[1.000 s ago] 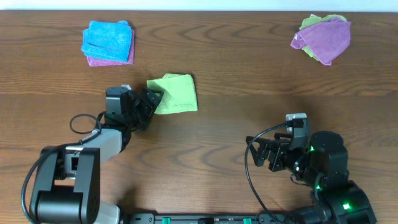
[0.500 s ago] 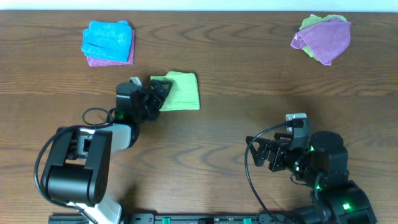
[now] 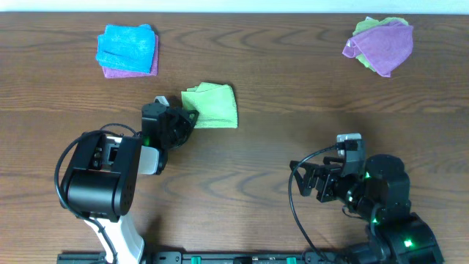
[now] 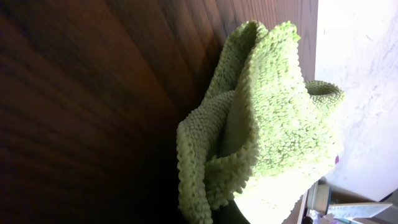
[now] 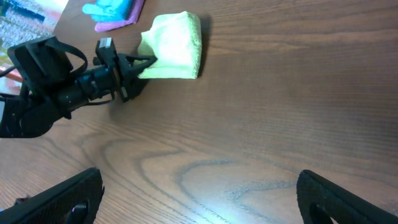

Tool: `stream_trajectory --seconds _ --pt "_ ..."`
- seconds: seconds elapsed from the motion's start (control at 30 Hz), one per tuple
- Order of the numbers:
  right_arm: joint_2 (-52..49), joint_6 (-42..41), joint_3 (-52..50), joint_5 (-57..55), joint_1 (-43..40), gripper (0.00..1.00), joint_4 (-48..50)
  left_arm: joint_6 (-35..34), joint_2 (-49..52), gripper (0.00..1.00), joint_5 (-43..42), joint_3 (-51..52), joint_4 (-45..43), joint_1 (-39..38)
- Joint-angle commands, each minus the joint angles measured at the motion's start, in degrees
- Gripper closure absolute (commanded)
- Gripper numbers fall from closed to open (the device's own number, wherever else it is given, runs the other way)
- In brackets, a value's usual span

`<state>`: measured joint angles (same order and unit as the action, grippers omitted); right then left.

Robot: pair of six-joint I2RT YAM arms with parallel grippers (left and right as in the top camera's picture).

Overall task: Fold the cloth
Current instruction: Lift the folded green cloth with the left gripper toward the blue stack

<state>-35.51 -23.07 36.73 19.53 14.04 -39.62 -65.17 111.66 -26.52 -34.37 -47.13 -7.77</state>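
My left gripper holds the lime-green cloth and next needs to rise, move outward over the bright blue cloth, go down and let the lime-green cloth go, since folded cloths lie stacked there.
The cloth is a lime-green towel lying folded into a small, roughly square pad on the wooden table, left of centre. My left gripper is at its left edge, shut on the cloth's stacked layers there. In the left wrist view the cloth shows close up right of centre, with its folded edges bunching together at the bottom where the jaws are. In the right wrist view the cloth has the left gripper pinched at its corner. My right gripper hangs open over bare wood near the front right, holding nothing.
A bright blue cloth lies on a purple one at the back left. A purple cloth over a green one sits at the back right. The right arm is held up at the front right.
My left gripper has slid right along the table to the cloth's left edge and shut on it. The cloth has shifted slightly right. The right arm has not moved.
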Motion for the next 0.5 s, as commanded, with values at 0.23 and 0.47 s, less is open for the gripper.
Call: stream_trajectory --seconds 0.23,0.47 --pt "0.1 -0.7 -0.3 0.2 -0.5 0.01 -0.1 -1.2 1.9 0.94 -8.9 -17.2 11.8 2.4" --pt "0.1 -0.7 -0.3 0.2 -0.5 0.01 -0.1 6.6 1.9 0.94 -12.8 -39.2 39.5 7.3"
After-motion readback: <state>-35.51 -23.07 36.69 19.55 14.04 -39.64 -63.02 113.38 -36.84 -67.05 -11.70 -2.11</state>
